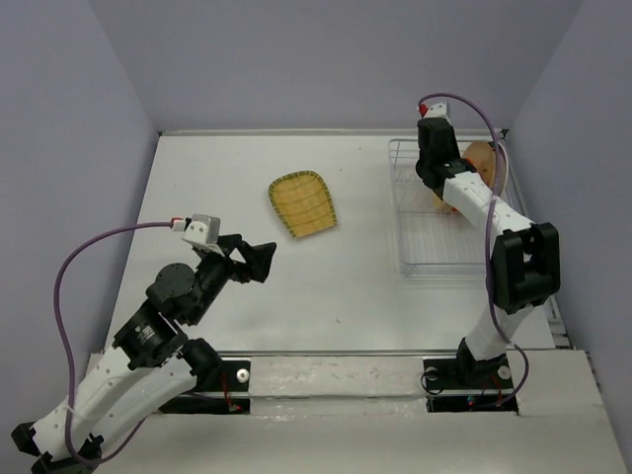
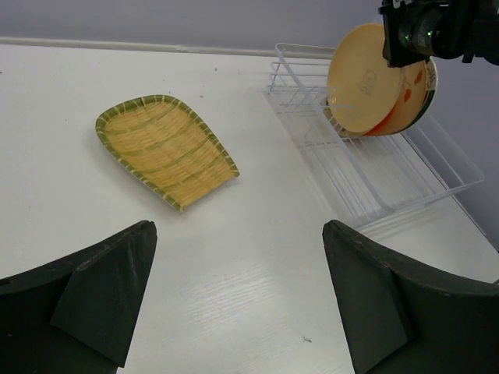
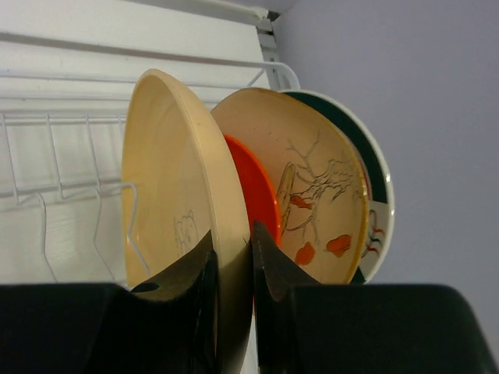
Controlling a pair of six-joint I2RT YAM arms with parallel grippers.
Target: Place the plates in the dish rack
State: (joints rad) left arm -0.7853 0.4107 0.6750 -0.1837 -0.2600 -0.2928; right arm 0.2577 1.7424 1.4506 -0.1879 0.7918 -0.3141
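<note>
The left gripper needs to move outward and down next, onto the grid plate (image 1: 302, 204) at its edge away from the rack, because that edge lies open beside bare table.
The silver wire dish rack (image 1: 434, 242) stands at the right. My right gripper (image 3: 232, 261) is shut on the rim of a peach plate (image 3: 168, 179) with a faint line drawing and holds it upright at the rack's far end. Behind that plate stand an orange-red plate (image 3: 256, 195), a beige plate with drawings (image 3: 323, 195) and a white plate with a teal rim (image 3: 376, 175). From the left wrist view the peach plate (image 2: 360, 78) hangs under the right gripper (image 2: 421, 35). A squarish yellow-green grid plate (image 1: 302, 204) lies flat mid-table. My left gripper (image 1: 252, 259) is open and empty, high and short of it.
The near part of the rack (image 2: 390, 183) holds nothing. The back wall edge runs just behind the rack (image 3: 156, 35). The right wall is close beside the rack (image 1: 583, 148). Bare table (image 2: 249, 257) lies between my left gripper and the grid plate (image 2: 164, 148).
</note>
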